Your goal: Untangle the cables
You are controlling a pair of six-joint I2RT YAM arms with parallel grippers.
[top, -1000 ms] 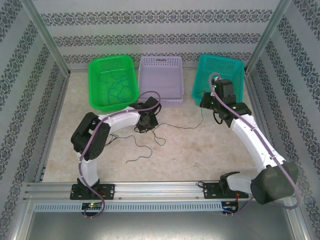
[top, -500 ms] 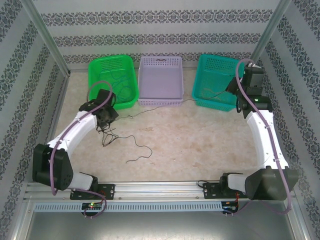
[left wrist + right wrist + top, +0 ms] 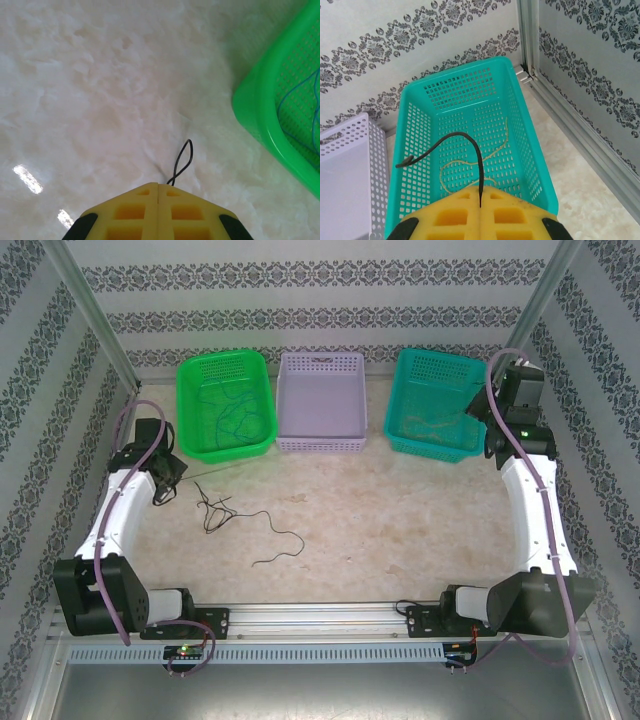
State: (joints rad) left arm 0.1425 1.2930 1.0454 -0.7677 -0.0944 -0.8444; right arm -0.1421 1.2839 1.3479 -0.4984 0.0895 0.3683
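My left gripper moves past the green basket's near corner to the bare marble outward of the tangle next and releases the black cable. That part of the marble is clear.
A black cable [image 3: 216, 512] lies in a loose tangle on the marble table, its tail curling to the right. My left gripper [image 3: 165, 488] is at the table's left side, shut on a black cable; a small loop of it [image 3: 182, 159] sticks out past the yellow fingertips of that gripper [image 3: 158, 185]. My right gripper [image 3: 480, 408] hangs over the teal basket's right rim. It [image 3: 480, 189] is shut on a long black cable [image 3: 465, 137] whose end arcs left over the basket. A yellowish cable [image 3: 470, 162] lies inside the teal basket [image 3: 420, 90]. Blue cables [image 3: 232, 418] rest in the green basket [image 3: 190, 390].
A lavender basket [image 3: 322, 440] stands between the green and teal ones at the back. Patterned walls and aluminium posts close in the left, right and rear sides. The green basket's corner [image 3: 260, 110] is just right of my left gripper.
The left arm swung from the table's middle out to the left edge, pulling its held cable leftward while the black tangle stayed in place. The right arm moved right and back, from the teal basket's front-left corner to its right rim.
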